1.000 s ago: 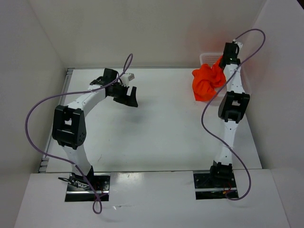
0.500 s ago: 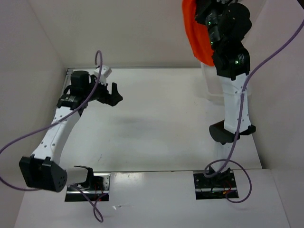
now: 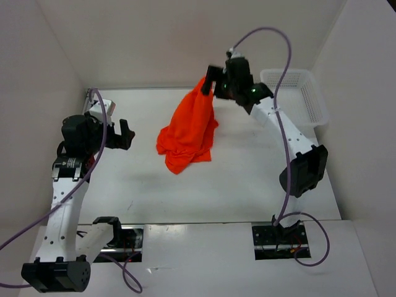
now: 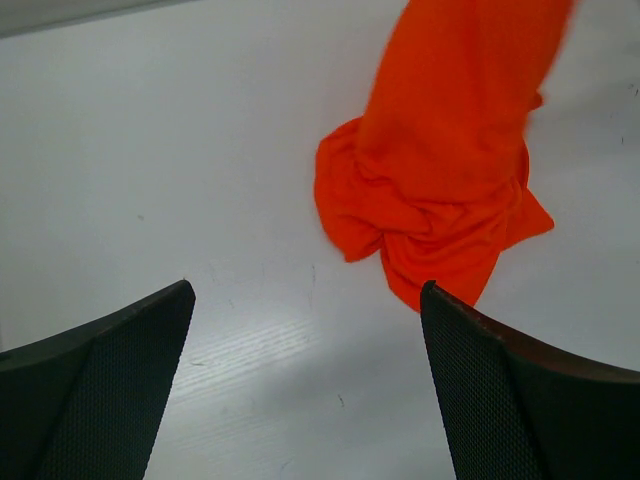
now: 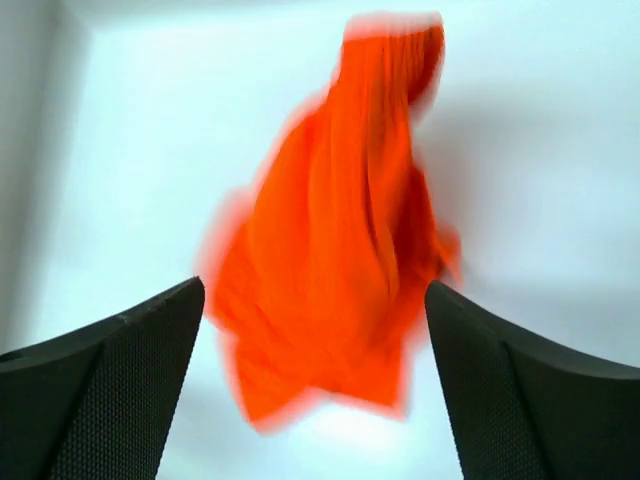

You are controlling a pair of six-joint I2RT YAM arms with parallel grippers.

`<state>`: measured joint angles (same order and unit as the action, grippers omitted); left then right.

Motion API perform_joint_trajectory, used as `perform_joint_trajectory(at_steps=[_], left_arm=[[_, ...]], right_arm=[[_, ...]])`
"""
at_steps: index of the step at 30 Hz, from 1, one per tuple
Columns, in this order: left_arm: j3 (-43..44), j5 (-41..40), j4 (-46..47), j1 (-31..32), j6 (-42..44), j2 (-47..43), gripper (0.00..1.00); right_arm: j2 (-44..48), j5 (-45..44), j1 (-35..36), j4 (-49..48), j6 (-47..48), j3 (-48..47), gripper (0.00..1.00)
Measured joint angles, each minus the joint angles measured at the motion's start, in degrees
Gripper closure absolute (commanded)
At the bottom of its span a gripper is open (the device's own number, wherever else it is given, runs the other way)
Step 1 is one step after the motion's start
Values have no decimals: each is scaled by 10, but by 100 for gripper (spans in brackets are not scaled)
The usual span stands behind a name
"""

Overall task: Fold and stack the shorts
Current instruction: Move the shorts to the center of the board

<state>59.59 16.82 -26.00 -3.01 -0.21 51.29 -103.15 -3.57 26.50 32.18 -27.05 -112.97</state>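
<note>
My right gripper's open fingers go down next where bare table borders the gathered elastic waistband below them, along the shorts' edge nearest the basket (image 5: 440,250).
The bright orange shorts (image 3: 189,131) hang in a tall bunched column at the back middle of the table, their lower end heaped on the surface. My right gripper (image 3: 211,86) is at the top of that column with its jaws open. In the right wrist view the shorts (image 5: 340,260) are blurred and lie beyond the wide-apart fingers, which grip nothing. My left gripper (image 3: 125,135) is open at the left side of the table, a good way from the cloth. It faces the shorts (image 4: 440,190), with only bare table between its fingers (image 4: 120,370).
A white mesh basket (image 3: 312,102) stands at the back right corner against the wall. White walls close the table at the left, back and right. Purple cables loop over both arms.
My right arm carried the shorts from the basket, up and over to the table's middle, then opened its jaws. My left arm drew back toward the left edge.
</note>
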Motion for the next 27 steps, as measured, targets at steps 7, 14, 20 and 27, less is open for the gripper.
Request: perform_joint_trajectory(at_steps=[7,14,20,27], left_arm=[[-16,16,-46,39,0,68,0],[-34,-1,-46,231,0,214,0],[-34,-76,49,342,0,361,0],[-17,-144,136,336,0,488,20]], right_arm=[[121,-1,0,6,123,375,4],[158,-1,0,-108,177,363,31],[8,-5,-21,-176,172,334,34],[-169,7,-59,-182,144,229,29]])
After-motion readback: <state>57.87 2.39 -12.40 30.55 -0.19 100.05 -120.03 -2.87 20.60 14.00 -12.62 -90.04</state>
